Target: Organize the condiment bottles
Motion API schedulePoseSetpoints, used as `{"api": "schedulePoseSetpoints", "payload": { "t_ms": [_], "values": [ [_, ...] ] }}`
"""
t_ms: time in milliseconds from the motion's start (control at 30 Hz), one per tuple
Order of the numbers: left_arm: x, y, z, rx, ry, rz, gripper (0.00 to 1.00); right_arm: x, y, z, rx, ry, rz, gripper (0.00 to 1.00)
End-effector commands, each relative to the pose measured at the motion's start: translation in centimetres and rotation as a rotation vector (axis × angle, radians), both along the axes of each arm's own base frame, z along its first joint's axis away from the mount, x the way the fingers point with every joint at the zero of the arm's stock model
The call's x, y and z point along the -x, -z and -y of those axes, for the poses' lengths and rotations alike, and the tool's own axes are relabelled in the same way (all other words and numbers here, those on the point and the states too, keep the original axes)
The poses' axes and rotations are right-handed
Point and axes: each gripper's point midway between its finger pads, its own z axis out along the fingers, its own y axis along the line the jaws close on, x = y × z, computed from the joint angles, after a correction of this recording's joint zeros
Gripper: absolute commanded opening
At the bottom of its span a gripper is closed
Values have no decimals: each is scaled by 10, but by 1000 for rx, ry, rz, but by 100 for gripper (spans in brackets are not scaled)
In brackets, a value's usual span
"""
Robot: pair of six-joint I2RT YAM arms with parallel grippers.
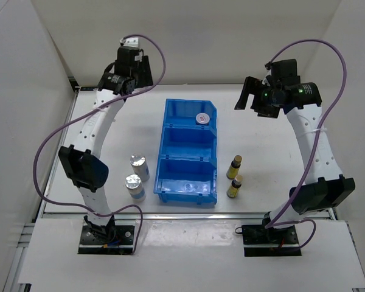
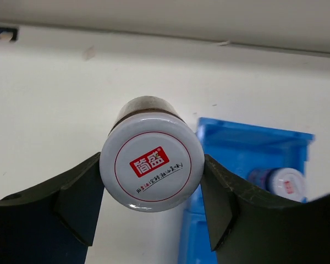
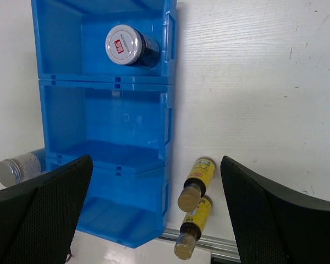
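Note:
My left gripper is to move toward the blue bin, then down into its far section [image 1: 182, 113] [image 2: 229, 160] next to the second white-lidded jar, where the bottom of the section is still free.
My left gripper [image 2: 152, 175] is shut on a squat white-lidded jar [image 2: 151, 159] with a red mark, held above the table at the far left [image 1: 134, 66]. The second white-lidded jar [image 1: 201, 118] stands in the far compartment of the blue bin [image 1: 170, 131]; it also shows in the right wrist view [image 3: 124, 45]. Two silver-topped cylinders [image 1: 139, 165] [image 1: 134, 185] stand left of the bin. Two slim amber yellow-labelled bottles [image 1: 236, 165] [image 1: 234, 185] stand right of it. My right gripper [image 1: 248, 97] is open and empty, high over the table's far right.
The bin's middle compartment [image 3: 115, 118] and near compartment [image 3: 121, 212] hold nothing. The white back wall [image 1: 188, 36] is close behind both grippers. A metal rail [image 1: 188, 213] runs along the table's near edge.

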Motion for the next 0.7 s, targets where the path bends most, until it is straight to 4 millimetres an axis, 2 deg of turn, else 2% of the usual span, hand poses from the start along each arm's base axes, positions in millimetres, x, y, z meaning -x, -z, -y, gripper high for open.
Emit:
{"api": "schedulePoseSetpoints", "payload": {
  "t_ms": [0, 67, 133, 167, 200, 233, 267, 500, 567, 633, 667],
  "values": [
    [-3, -13, 65, 18, 204, 46, 11, -2, -3, -4, -31, -5, 9, 100],
    [2, -2, 97, 46, 299, 18, 11, -4, 2, -7, -43, -6, -4, 100],
    [8, 15, 116, 42, 341, -19, 11, -2, 1, -11, -58, -21, -7, 100],
    [14, 15, 128, 42, 367, -20, 11, -2, 1, -11, -58, -21, -7, 100],
    [14, 28, 138, 39, 388, -45, 11, -2, 1, -11, -58, -21, -7, 100],
    [13, 34, 139, 44, 383, -57, 11, -2, 1, -11, -58, -21, -7, 100],
    [16, 40, 149, 53, 400, -73, 11, -2, 1, -11, -58, -21, -7, 100],
    [3, 89, 154, 63, 372, -166, 11, 4, 0, -9, -51, -28, -4, 100],
    [-1, 109, 158, 59, 378, -201, 11, 4, 0, -9, -45, -35, -1, 100],
    [-6, 121, 158, 68, 371, -222, 12, 4, -1, -11, -54, -43, -3, 100],
    [-8, 135, 158, 60, 369, -247, 16, 5, -1, -12, -62, -51, -4, 100]
  ]
}}
